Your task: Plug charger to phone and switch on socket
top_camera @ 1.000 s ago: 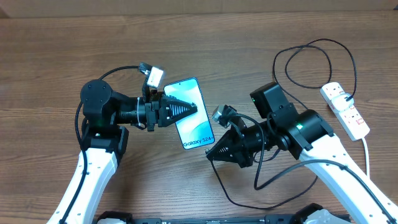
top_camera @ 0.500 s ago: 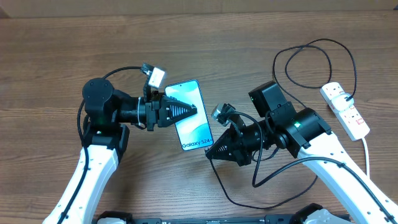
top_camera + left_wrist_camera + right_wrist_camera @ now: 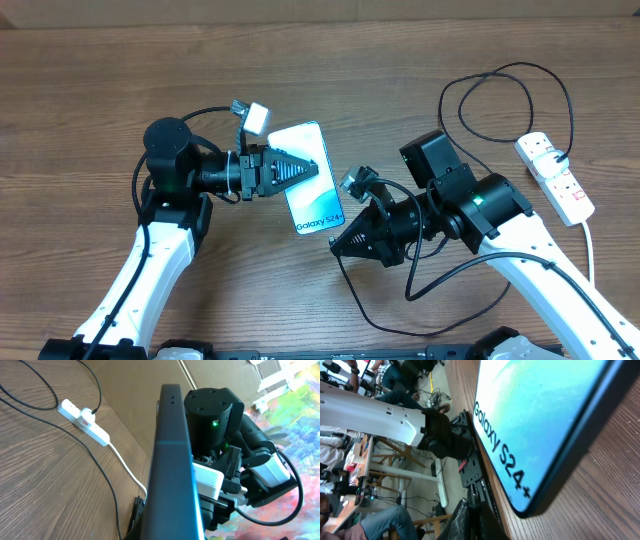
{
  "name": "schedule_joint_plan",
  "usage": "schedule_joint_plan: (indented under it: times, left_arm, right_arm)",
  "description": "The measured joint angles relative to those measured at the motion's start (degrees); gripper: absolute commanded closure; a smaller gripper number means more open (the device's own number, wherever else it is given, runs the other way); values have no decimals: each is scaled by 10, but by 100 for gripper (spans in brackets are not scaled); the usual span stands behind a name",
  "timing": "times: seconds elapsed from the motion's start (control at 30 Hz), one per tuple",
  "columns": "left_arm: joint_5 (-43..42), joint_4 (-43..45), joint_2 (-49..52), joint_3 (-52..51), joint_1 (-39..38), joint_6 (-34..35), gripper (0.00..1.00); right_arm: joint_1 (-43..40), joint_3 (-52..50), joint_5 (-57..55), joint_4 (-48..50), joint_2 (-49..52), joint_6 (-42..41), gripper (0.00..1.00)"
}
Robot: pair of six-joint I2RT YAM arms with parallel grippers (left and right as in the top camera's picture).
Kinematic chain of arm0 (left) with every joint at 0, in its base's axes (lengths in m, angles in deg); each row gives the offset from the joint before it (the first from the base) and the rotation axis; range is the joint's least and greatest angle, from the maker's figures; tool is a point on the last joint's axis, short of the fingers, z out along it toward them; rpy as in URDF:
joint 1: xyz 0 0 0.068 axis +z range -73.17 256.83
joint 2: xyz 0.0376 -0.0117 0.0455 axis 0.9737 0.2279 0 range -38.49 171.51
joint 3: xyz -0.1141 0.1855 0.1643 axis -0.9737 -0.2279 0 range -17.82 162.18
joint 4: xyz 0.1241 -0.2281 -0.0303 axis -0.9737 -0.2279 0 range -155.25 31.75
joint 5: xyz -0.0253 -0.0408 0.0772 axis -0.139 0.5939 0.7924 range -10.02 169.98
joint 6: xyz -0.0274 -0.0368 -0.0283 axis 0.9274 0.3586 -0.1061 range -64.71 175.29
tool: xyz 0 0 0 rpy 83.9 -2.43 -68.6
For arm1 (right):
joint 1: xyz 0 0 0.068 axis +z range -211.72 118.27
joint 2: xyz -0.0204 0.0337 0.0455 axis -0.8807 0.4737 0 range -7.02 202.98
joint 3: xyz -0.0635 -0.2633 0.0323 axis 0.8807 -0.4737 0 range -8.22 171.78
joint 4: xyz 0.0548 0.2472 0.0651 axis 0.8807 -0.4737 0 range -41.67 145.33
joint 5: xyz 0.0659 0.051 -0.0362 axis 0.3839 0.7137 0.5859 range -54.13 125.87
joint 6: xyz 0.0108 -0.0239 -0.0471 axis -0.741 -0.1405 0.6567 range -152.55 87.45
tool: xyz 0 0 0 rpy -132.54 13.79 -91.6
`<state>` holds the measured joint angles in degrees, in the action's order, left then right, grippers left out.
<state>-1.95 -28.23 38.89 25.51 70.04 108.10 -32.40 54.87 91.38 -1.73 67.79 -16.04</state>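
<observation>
My right gripper should turn downward, go down clear of the phone and let go of the misaligned tip, because bare wood beside the phone is below it.
My left gripper (image 3: 312, 169) is shut on the phone (image 3: 311, 180), gripping its long left edge and holding it tilted. The left wrist view looks along the phone's dark edge (image 3: 172, 460). My right gripper (image 3: 337, 248) sits just below the phone's bottom end, shut on the charger's small connector tip (image 3: 473, 491). That tip points past the phone's lower corner (image 3: 535, 420) and stands apart from it. The charger cable (image 3: 500, 70) loops back to a white plug in the socket (image 3: 556, 178) at the far right.
Slack black cable (image 3: 400, 328) trails on the wood under my right arm near the front edge. The socket's thick white cord (image 3: 588, 240) runs down the right side. Past the table edge, the right wrist view shows desks and people.
My left arm has swung slightly, carrying the phone a little up and to the right and tilting it more. My right gripper has stayed almost still below the phone.
</observation>
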Motion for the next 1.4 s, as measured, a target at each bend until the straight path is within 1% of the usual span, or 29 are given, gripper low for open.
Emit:
schedule_joint_plan:
  times: [0.2,0.5,0.73,0.93,1.23,1.4]
  left_arm:
    - [8,1,0,0,-4,11,96]
    - [12,60,0,0,-7,50,96]
    - [12,65,0,0,-7,68,96]
    - [21,66,0,0,-10,71,96]
    - [24,68,0,0,-11,66,96]
    - [17,68,0,0,-11,41,96]
  right_arm:
    - [0,0,0,3,0,-1,96]
    - [0,0,0,22,0,-15,96]
    - [0,0,-3,31,0,-19,96]
    - [0,0,-20,45,0,-43,96]
    - [0,0,-23,46,0,-49,96]
    - [0,0,-43,45,0,-52,96]
